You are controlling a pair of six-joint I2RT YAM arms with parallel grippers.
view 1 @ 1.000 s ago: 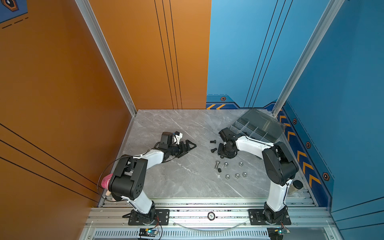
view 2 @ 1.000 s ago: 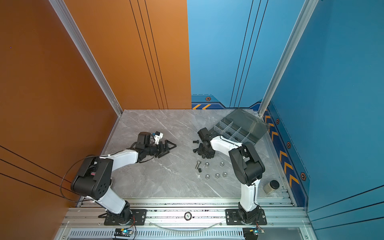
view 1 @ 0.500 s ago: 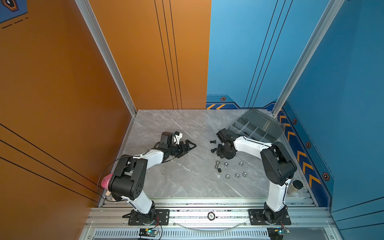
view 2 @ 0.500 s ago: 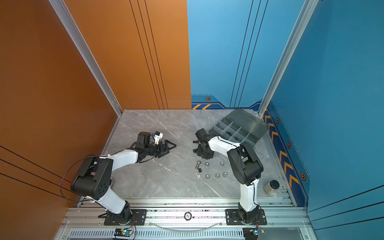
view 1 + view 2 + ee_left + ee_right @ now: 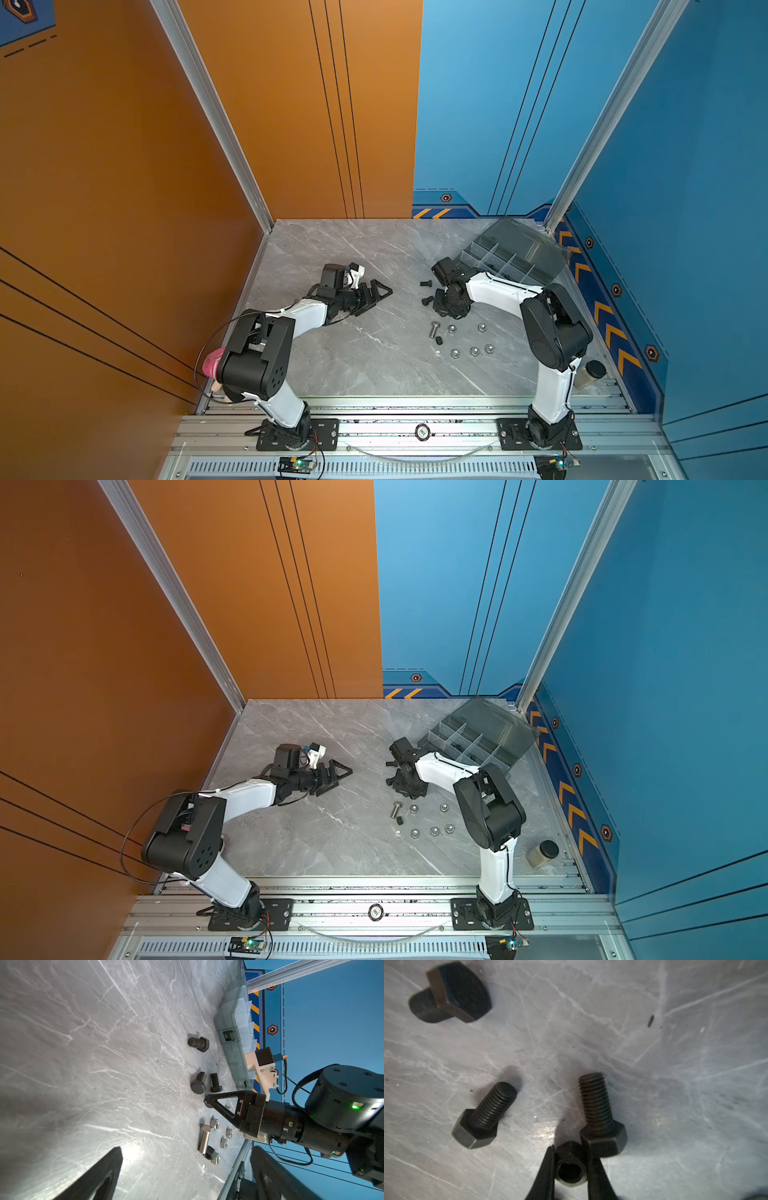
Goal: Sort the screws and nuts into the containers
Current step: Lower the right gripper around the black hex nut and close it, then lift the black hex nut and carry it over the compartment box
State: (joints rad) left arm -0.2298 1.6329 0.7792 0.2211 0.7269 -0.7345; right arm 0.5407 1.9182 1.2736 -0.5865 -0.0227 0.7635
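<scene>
The middle row of containers lies outward, behind the box's front side, so my right gripper will next lift the black nut over that side and release it.
My right gripper (image 5: 570, 1153) is shut on a black hex nut (image 5: 570, 1167), low over the table. Beside it lie three short black screws (image 5: 600, 1113) (image 5: 483, 1115) (image 5: 452, 993). In both top views the right gripper (image 5: 440, 301) points down just in front of the smoky-grey organiser box (image 5: 519, 253) with its containers, lid open. Nearer the front lie a silver screw (image 5: 434, 329), another black nut (image 5: 438, 340) and several silver nuts (image 5: 474, 351). My left gripper (image 5: 384, 291) rests open to the left, with nothing between its fingers.
A small jar with a black lid (image 5: 590, 374) stands at the front right corner. Orange and blue walls close in the grey marble table (image 5: 353, 365) on three sides. An aluminium rail (image 5: 415, 403) runs along the front edge.
The right gripper's jaws have closed on the black nut, and that gripper has hardly moved. The left arm has not moved.
</scene>
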